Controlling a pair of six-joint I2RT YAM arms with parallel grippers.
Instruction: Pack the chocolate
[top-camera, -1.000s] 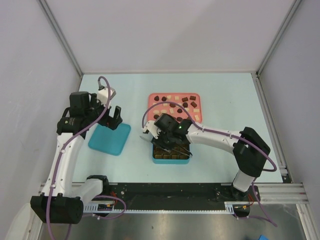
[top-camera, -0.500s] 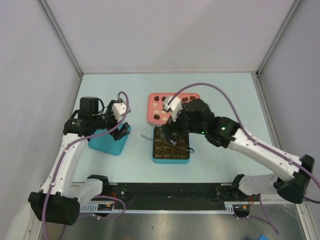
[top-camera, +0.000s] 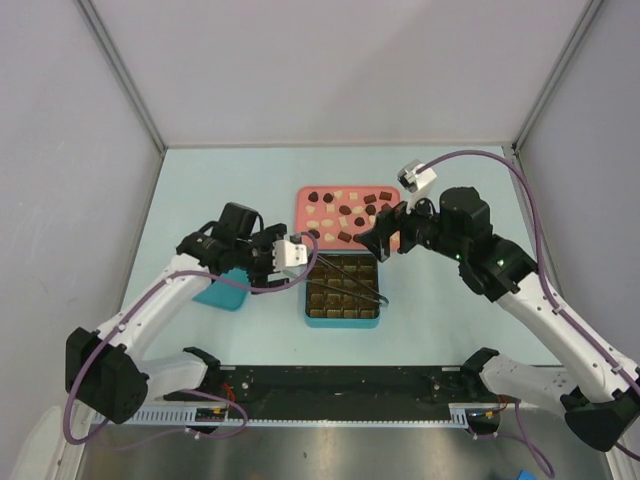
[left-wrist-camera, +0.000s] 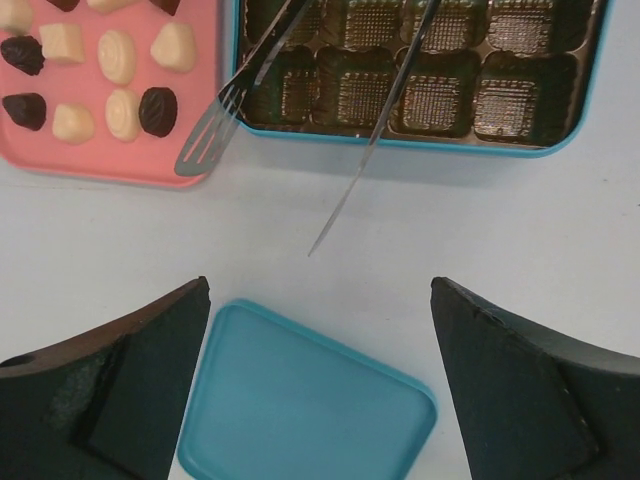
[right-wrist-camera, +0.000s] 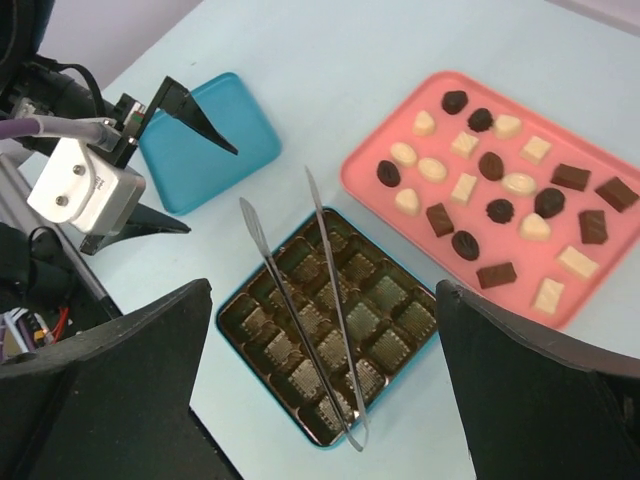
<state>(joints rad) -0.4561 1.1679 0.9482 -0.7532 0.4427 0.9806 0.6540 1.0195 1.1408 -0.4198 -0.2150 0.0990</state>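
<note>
The metal tongs' thin tip (top-camera: 311, 282) (left-wrist-camera: 326, 231) juts past the box's edge, so the left gripper should next lower toward the box and close around that tip.
The chocolate (top-camera: 344, 210) (right-wrist-camera: 465, 244) (left-wrist-camera: 157, 110), several dark, brown and cream pieces, lies on a pink tray (top-camera: 300, 225). In front of it the teal box (top-camera: 343, 322) (right-wrist-camera: 385, 295) (left-wrist-camera: 510, 100) shows empty brown compartments, with metal tongs (top-camera: 352, 280) (right-wrist-camera: 292, 310) (left-wrist-camera: 210, 145) resting across it. My left gripper (top-camera: 308, 248) (left-wrist-camera: 320, 285) hangs open and empty by the box's left side. High over the box's back right corner, my right gripper (top-camera: 383, 235) (right-wrist-camera: 322, 288) is open, holding nothing.
A teal lid (top-camera: 215, 295) (left-wrist-camera: 310, 400) (right-wrist-camera: 205, 140) lies flat left of the box, partly under the left arm in the top view. Grey walls close the table on three sides. The arm bases stand on the near rail.
My right arm rose off the box and swung back right, jaws opening. My left arm swung right from the lid toward the box. The tongs stayed on the box.
</note>
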